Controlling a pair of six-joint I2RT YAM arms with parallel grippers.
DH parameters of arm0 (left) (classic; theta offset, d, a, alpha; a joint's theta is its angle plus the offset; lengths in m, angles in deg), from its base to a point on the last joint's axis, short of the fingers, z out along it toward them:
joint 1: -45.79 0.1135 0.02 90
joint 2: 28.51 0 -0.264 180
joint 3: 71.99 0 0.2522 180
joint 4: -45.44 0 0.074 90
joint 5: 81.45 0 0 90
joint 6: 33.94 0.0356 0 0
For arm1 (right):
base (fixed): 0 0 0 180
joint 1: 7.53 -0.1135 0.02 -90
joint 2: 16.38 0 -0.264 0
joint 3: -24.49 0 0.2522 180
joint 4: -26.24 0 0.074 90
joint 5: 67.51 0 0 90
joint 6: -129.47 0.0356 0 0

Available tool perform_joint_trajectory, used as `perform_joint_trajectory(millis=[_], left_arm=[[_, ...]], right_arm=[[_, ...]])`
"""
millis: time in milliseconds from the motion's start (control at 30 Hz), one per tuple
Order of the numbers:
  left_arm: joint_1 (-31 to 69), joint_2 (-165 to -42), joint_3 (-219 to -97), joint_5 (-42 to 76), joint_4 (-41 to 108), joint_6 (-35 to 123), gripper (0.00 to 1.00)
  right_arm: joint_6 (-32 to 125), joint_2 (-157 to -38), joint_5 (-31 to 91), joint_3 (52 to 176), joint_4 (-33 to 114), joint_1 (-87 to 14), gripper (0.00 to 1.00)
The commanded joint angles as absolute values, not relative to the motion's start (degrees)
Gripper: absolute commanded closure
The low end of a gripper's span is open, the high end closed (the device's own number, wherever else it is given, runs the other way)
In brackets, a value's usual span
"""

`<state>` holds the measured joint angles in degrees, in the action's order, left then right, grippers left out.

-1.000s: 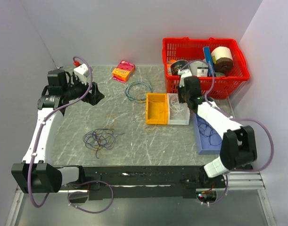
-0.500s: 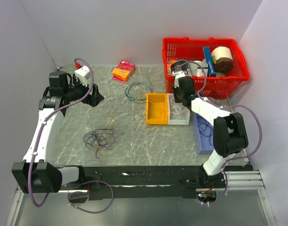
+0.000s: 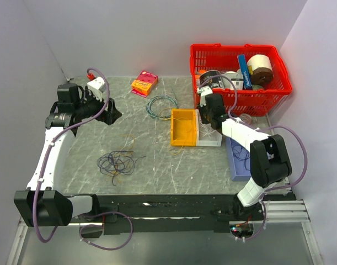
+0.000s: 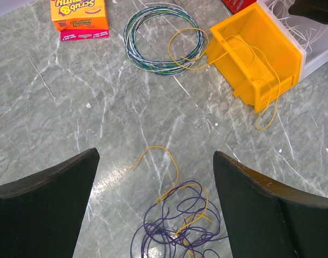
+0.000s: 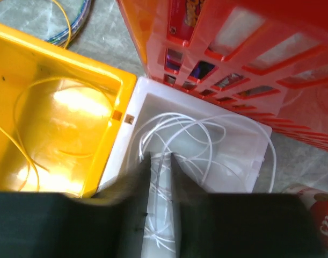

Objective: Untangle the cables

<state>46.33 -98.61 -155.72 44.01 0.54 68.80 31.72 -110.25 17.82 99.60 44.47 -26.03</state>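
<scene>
The yellow cable inside the bin trails onto the coil. My right gripper will go up over the yellow bin (image 3: 184,127) next, then come down onto that cable.
The tangled cables (image 3: 117,163) are a bunch of dark purple and yellow strands on the marble table, also in the left wrist view (image 4: 180,223). My left gripper (image 3: 112,115) hangs open and empty above the table, behind the bunch (image 4: 155,156). White strands (image 5: 206,129) lie in the white bin (image 3: 210,142). My right gripper (image 3: 207,117) reaches down into that bin (image 5: 236,161). Its jaws (image 5: 161,157) stand a narrow gap apart, with a loose white strand running between them. Yellow strands (image 4: 260,80) hang in and over the yellow bin (image 3: 184,127).
A blue-green wire coil (image 3: 161,106) lies left of the yellow bin. A red basket (image 3: 234,48) full of items stands right behind the white bin. A blue bin (image 3: 242,163) with dark strands sits at the right. An orange and pink box (image 3: 144,83) lies at the back.
My right arm has swung left and lower over the white bin, and its jaws have parted a little. The left arm has barely moved.
</scene>
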Motion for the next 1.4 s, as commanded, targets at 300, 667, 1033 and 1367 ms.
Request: perform_joint_trajectory(millis=[300, 667, 1033, 1367], left_arm=[[46.2, -97.7, -157.8, 44.2, 0.8, 70.0, 0.06], [46.2, -97.8, -158.2, 44.1, 0.4, 70.3, 0.06], [46.1, -98.1, -157.5, 44.8, 1.1, 69.9, 0.06], [46.3, -97.8, -157.0, 43.9, 0.6, 70.9, 0.06]], right_arm=[[30.6, -98.4, 17.4, 97.1, 51.2, -26.6, 0.4], [23.1, -98.3, 35.5, 98.2, 54.6, -35.3, 0.0], [39.4, -109.8, 30.0, 103.0, 51.3, -35.3, 0.16], [38.9, -118.2, 24.2, 111.5, 54.1, -35.3, 0.41]])
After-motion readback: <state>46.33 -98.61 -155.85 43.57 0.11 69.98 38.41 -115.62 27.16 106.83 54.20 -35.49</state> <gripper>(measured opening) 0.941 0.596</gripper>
